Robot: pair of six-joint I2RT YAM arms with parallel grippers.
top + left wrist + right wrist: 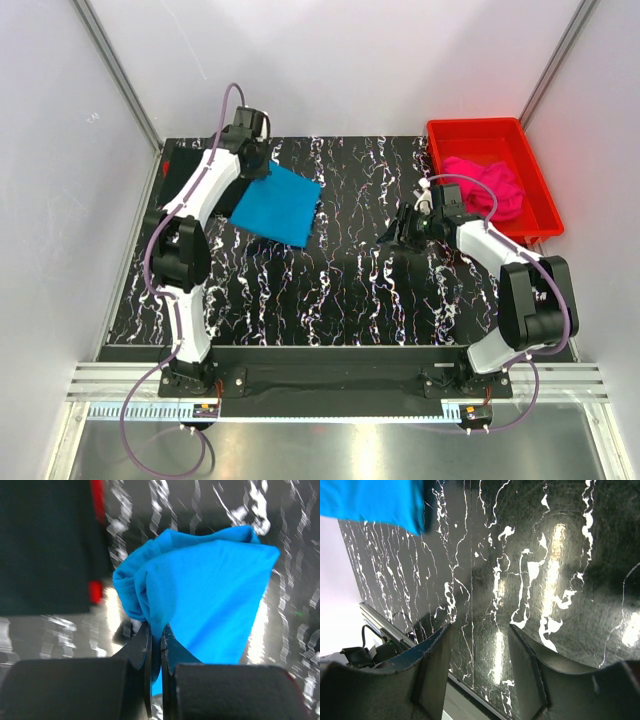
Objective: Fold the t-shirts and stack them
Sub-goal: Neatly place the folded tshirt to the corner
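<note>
The blue shirt is still beside the flat black shirt point(188, 157), so my left gripper should next go outward and left in the top view and release over the black one.
The turquoise-blue t-shirt point(277, 206), folded, hangs from my left gripper above the marbled table at the back left. My left gripper point(262, 168) is shut on its far-left corner; in the left wrist view the jaws point(156, 632) pinch a bunched fold of the blue cloth point(210, 585). A flat black shirt point(188, 157) lies at the far left corner, beside the gripper point(45, 545). The hot pink shirt point(487, 186) lies crumpled in the red bin. My right gripper point(401, 233) is open and empty over the table's right middle point(480, 645). The blue shirt's edge shows in the right wrist view point(370, 500).
The red plastic bin point(478, 128) stands at the back right, on the table. White walls with metal rails close in the left, back and right. The black marbled table point(340, 290) runs to the front rail by the arm bases.
</note>
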